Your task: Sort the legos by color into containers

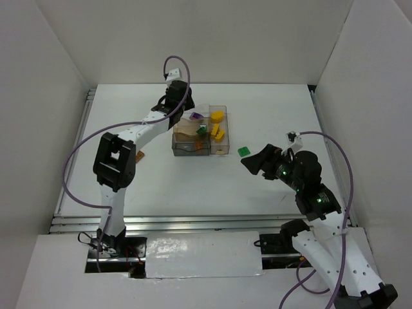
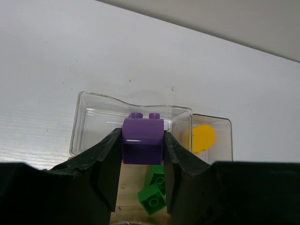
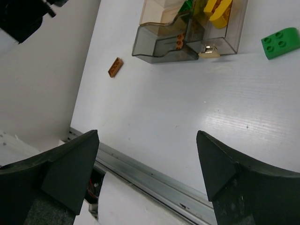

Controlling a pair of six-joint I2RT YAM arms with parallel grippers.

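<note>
My right gripper moves outward and lowers onto the studded end of the green brick next, since it still lies on the tabletop outside the bins.
My left gripper is shut on a purple brick, held over the containers just above a clear bin. Two green bricks lie in the tan bin below the jaws. Yellow bricks fill the right-hand bins, and one of them shows in the left wrist view. A green brick lies on the table right of the bins, also in the right wrist view. My right gripper hangs open and empty just near of it. An orange-brown brick lies left of the containers.
White walls close in the table at the back, left and right. A metal rail runs along the near edge. The left arm stretches up the left side, with its purple cable looping beside it.
</note>
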